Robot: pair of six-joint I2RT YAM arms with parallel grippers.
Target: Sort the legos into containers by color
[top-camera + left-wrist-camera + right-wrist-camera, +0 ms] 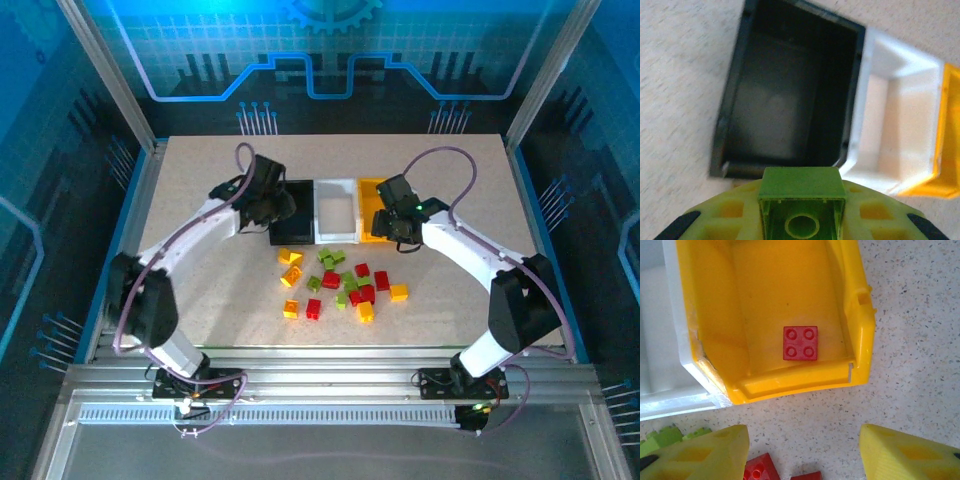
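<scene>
The lime green lego still hangs short of the black container's near rim, so the left gripper will carry it outward over the empty black container's bottom and let it go.
My left gripper (802, 212) is shut on a lime green lego (802, 186), held just short of the near rim of the black container (732, 105), which has nothing in it. In the top view that gripper (268, 205) hangs at the black container's (300, 215) left side. The white container (336, 215) stands in the middle and the yellow container (765, 290) on the right, with one red lego (800, 343) on its floor. My right gripper (802, 437) is open over the yellow container. Several red, yellow-orange and green legos (345, 285) lie in a loose pile nearer the arms.
Two red legos (760, 467) lie between my right fingers' bases, and green ones (665, 437) lie left of them. The three containers touch side by side. Metal frame posts (110, 80) and glass walls ring the table.
</scene>
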